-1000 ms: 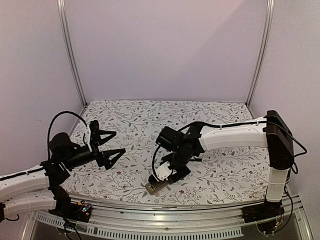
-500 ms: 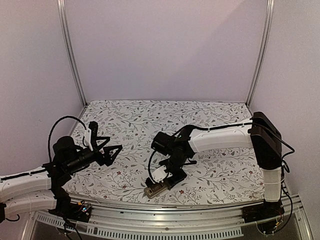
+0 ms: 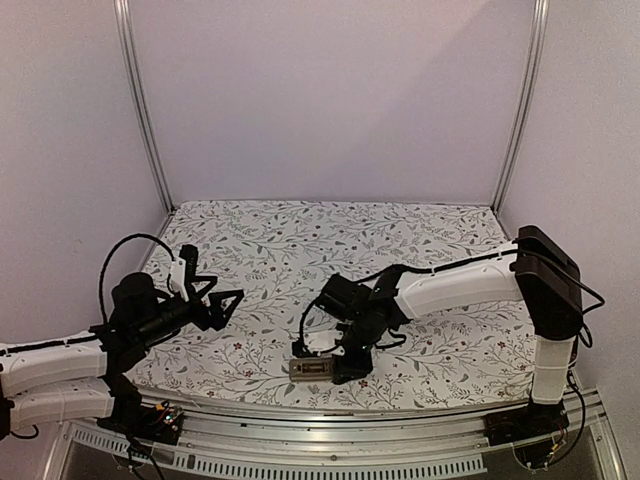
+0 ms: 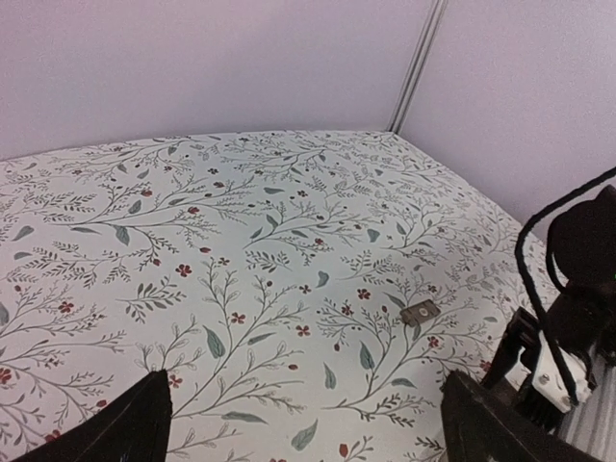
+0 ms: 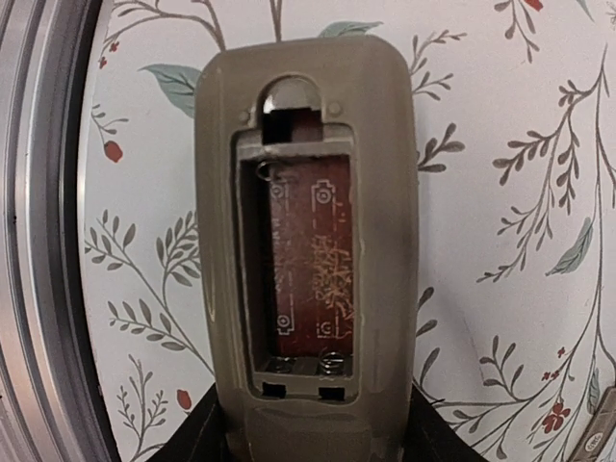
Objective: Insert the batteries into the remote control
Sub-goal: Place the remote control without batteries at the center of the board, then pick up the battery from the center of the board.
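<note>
The left gripper tips its fingers downward next and moves down onto the floral cloth to close, since that part of the cloth lies below it.
The remote control [image 5: 308,250] lies back up on the floral cloth by the table's near edge, also in the top view [image 3: 310,368]. Its greyish-tan back is open. The dark reddish battery recess [image 5: 303,260] holds no cells, and spring contacts show at its near end. My right gripper [image 3: 345,362] is shut on the remote's right end, with a finger [image 5: 197,433] on each side. My left gripper [image 3: 215,285] is open and empty, held above the cloth at the left [image 4: 308,433]. The batteries are not in view.
A small tan rectangular piece [image 4: 420,312] lies on the cloth between the arms; a similar corner shows in the right wrist view [image 5: 589,447]. The metal front rail [image 5: 38,231] runs just beside the remote. Walls and frame posts [image 3: 140,110] enclose the table.
My right gripper has brought the remote down and turned it to lie along the near edge. My left arm has moved a little to the right, its gripper turning.
</note>
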{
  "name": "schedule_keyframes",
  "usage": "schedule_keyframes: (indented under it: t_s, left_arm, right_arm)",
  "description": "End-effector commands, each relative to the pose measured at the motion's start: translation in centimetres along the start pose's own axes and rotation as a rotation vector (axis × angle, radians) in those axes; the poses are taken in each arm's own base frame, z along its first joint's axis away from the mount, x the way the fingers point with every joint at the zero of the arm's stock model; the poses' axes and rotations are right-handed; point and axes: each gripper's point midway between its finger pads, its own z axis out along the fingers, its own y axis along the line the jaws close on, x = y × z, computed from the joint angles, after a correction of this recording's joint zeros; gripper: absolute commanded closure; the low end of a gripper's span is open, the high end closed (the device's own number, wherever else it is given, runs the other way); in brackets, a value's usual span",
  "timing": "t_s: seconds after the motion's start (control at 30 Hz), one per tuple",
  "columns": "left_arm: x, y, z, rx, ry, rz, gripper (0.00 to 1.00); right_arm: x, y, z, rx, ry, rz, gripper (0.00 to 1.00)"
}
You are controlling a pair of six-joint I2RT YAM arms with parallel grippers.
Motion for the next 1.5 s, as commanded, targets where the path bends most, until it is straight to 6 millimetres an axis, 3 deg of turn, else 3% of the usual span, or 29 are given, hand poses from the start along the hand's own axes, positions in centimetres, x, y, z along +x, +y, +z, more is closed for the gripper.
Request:
schedule_keyframes:
  t_s: [0.0, 0.13, 0.3, 0.47, 0.6, 0.67, 0.8, 0.97, 1.03, 1.13, 1.2, 1.37, 1.47]
  left_arm:
    - [0.1, 1.4, 0.0, -0.052, -0.005, 0.011, 0.03]
    - [0.1, 1.7, 0.1, -0.062, 0.003, 0.010, 0.03]
    - [0.0, 1.7, 0.2, -0.058, 0.004, 0.016, 0.03]
    - [-1.5, 1.6, 0.4, -0.051, -0.007, 0.077, 0.03]
    - [-4.4, 1.8, 1.3, -0.043, 0.032, 0.205, 0.03]
    - [-4.8, 2.4, 1.9, -0.036, 0.120, 0.266, 0.02]
    - [-2.0, 4.8, 1.8, 0.016, 0.429, 0.383, 0.00]
    - [2.6, 9.4, -1.7, 0.116, 0.815, 0.535, 0.05]
    - [4.1, 11.8, -2.6, 0.092, 0.942, 0.559, 0.10]
    - [4.4, 15.3, -1.9, -0.026, 1.009, 0.548, 0.26]
    - [4.0, 16.5, -0.8, -0.079, 0.987, 0.536, 0.30]
    - [4.2, 13.6, 2.8, -0.024, 0.926, 0.488, 0.37]
    - [4.7, 12.8, 4.7, -0.099, 0.916, 0.396, 0.40]
  right_arm:
    - [1.5, -0.2, 0.9, 0.031, 0.058, 0.100, 0.61]
    - [1.4, 0.1, 0.7, 0.016, 0.051, 0.115, 0.36]
    - [1.3, -0.4, 0.7, 0.038, 0.058, 0.149, 0.17]
    - [-0.2, -0.9, -0.4, 0.059, 0.013, 0.141, 0.13]
    - [-3.4, -2.0, -3.3, 0.119, -0.118, 0.102, 0.10]
    - [-5.2, -2.6, -5.7, 0.151, -0.224, 0.087, 0.02]
    - [-7.1, -5.0, -11.2, 0.237, -0.447, 0.138, 0.01]
    - [-6.8, -8.4, -17.1, 0.381, -0.642, 0.252, 0.01]
    - [-6.6, -8.8, -18.1, 0.397, -0.687, 0.280, 0.01]
    - [-6.0, -9.5, -18.4, 0.434, -0.690, 0.314, 0.01]
    - [-5.6, -9.6, -17.9, 0.435, -0.678, 0.333, 0.02]
    - [-4.6, -9.6, -17.1, 0.440, -0.656, 0.369, 0.02]
    - [-4.1, -9.7, -17.0, 0.456, -0.649, 0.384, 0.02]
